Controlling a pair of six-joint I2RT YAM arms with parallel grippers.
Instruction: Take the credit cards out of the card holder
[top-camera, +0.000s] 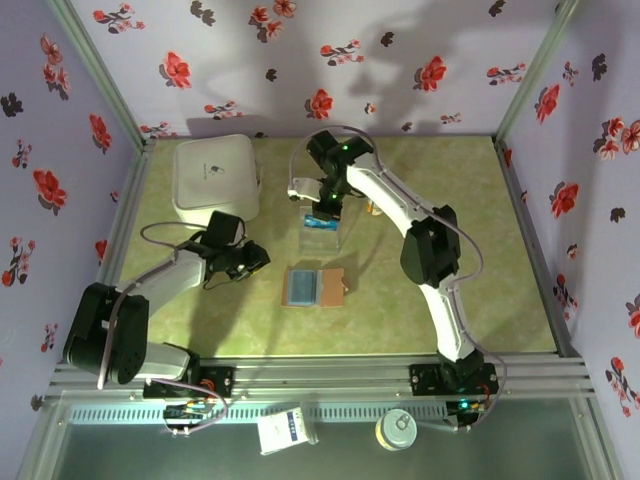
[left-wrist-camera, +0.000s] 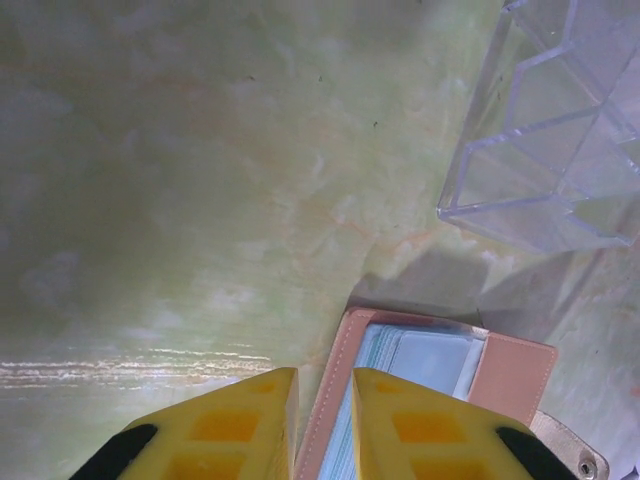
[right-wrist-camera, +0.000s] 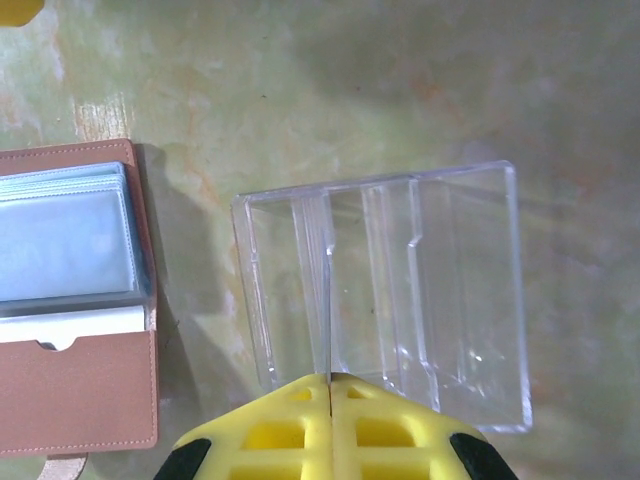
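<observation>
I will next move my right gripper back over the tray's empty section nearest the card holder, and then I will lower the upright card into that section.
The brown card holder (top-camera: 315, 288) lies open on the green table, its blue-grey sleeves (right-wrist-camera: 65, 245) facing up in a stack. My right gripper (right-wrist-camera: 330, 378) is shut on a thin credit card (right-wrist-camera: 327, 310), seen edge-on and held upright over the clear tray (right-wrist-camera: 470, 300). From above, that card (top-camera: 320, 222) looks blue, just under the right gripper (top-camera: 326, 205). My left gripper (left-wrist-camera: 325, 375) hovers low at the card holder's (left-wrist-camera: 510, 370) left edge. Its fingers stand a narrow gap apart with nothing between them. In the top view the left gripper (top-camera: 255, 258) is left of the holder.
A large white box (top-camera: 216, 177) sits at the back left. The clear tray (top-camera: 322, 240) stands just behind the card holder. Flowered walls close in the table on three sides. A small white box (top-camera: 285, 428) and a can (top-camera: 397, 430) rest below the front rail.
</observation>
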